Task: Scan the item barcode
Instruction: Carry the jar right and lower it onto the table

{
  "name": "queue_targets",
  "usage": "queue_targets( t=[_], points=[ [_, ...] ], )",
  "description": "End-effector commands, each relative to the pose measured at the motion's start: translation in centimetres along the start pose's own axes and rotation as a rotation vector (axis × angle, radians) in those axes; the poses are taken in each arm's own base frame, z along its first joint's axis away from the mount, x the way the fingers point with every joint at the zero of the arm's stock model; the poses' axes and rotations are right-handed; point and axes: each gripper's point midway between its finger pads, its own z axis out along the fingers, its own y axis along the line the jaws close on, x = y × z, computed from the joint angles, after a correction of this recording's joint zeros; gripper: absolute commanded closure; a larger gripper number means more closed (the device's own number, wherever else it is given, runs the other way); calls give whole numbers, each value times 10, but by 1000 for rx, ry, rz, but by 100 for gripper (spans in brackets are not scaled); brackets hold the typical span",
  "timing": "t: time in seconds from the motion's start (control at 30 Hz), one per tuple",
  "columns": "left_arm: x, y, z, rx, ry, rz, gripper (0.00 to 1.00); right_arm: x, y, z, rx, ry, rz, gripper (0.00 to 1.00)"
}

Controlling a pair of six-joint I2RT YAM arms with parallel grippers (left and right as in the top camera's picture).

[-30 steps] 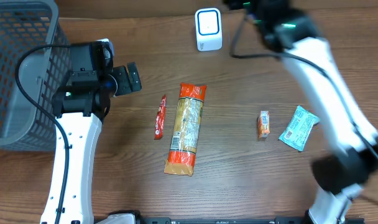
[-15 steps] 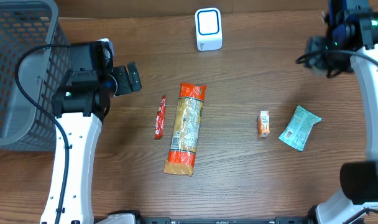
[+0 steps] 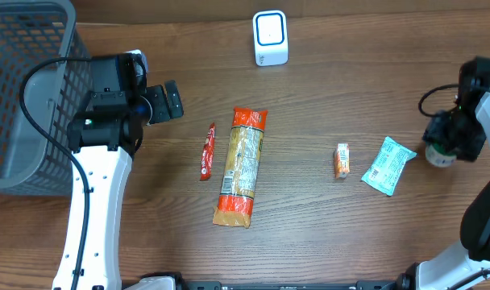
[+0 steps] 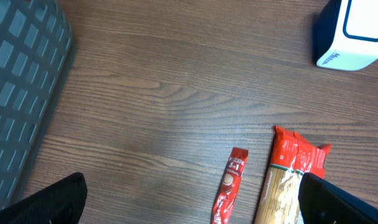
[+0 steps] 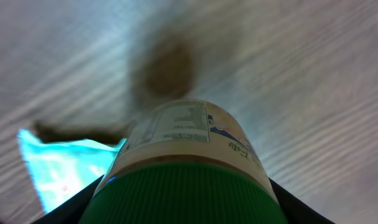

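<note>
Next, my right gripper moves down toward the teal packet, then shifts slightly away and stands the bottle on the wood beside it, where the table is bare.
A white bottle with a green cap [image 5: 183, 186] fills the right wrist view, with my right gripper [image 5: 183, 208] shut on its cap end. From overhead the bottle [image 3: 440, 155] pokes out under the right gripper [image 3: 453, 135] at the table's right side, beside a teal packet [image 3: 388, 164]. The white-and-blue scanner [image 3: 270, 38] stands at the back centre, far from the bottle. My left gripper [image 3: 168, 101] hangs open over bare wood left of a red sachet [image 3: 207, 151], holding nothing.
A grey mesh basket [image 3: 19, 89] fills the far left. A long pasta pack [image 3: 240, 165] lies mid-table and a small orange box [image 3: 342, 160] lies left of the teal packet. The left wrist view shows the scanner [image 4: 354, 34], the sachet [image 4: 229, 186] and the basket [image 4: 21, 93].
The right arm swung with the bottle from beside the scanner at the back over to the right side, coming down by the teal packet. The left arm has not moved.
</note>
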Motion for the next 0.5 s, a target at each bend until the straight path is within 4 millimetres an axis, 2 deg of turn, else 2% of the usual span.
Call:
queue_targets(
  t=[0.0, 0.13, 0.3, 0.47],
  points=[
    [-2, 2, 1, -12, -3, 13, 0, 13, 8, 7, -52, 34, 53, 87],
    [-2, 2, 1, -12, -3, 13, 0, 33, 27, 23, -132, 97, 36, 87],
    [-2, 2, 1, -12, -3, 13, 0, 48, 50, 44, -214, 113, -15, 87],
    [-2, 2, 1, -12, -3, 13, 0, 53, 72, 41, -306, 114, -112, 89]
  ],
)
